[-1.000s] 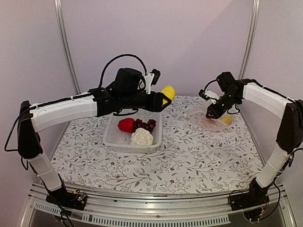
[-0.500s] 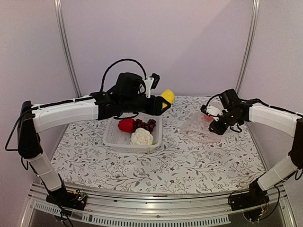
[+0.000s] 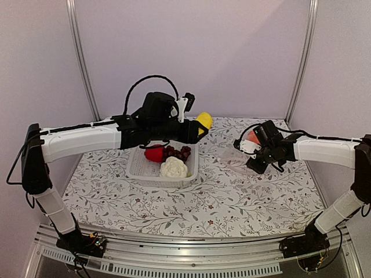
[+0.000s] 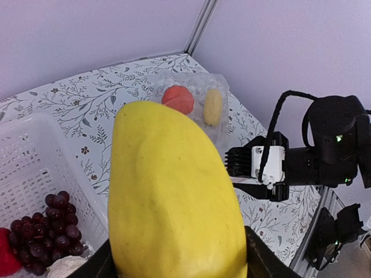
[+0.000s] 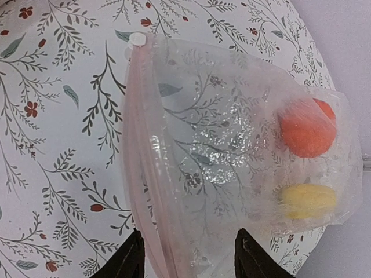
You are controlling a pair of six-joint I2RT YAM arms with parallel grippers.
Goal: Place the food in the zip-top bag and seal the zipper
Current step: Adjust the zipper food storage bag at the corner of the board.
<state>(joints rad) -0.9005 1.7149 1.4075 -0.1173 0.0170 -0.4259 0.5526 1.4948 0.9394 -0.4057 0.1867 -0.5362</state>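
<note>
The bag's pinkish zipper rim point(image 5: 168, 257) already lies between my right gripper's open fingers. My right gripper should stay low and close them on the zipper rim's upper part.
My left gripper point(image 3: 199, 124) is shut on a large smooth yellow toy fruit point(image 4: 174, 191) and holds it in the air past the basket's far right corner. The clear zip-top bag point(image 5: 220, 139) lies on the table at the right. It holds an orange piece point(image 5: 307, 128) and a small yellow piece point(image 5: 308, 200). Its pinkish zipper point(image 5: 134, 145) runs along the left edge in the right wrist view. My right gripper point(image 5: 189, 258) is part open, its jaws either side of the bag's near end. The bag also shows in the top view point(image 3: 235, 156).
A white slotted basket point(image 3: 139, 168) stands mid-table with a red fruit point(image 3: 154, 153), dark grapes point(image 3: 177, 152) and a white cauliflower point(image 3: 174, 168) inside. The floral tablecloth covers the table. Metal frame posts stand at both back corners.
My right arm has moved lower, and the bag is still at the right. My left gripper with the yellow fruit has barely moved.
</note>
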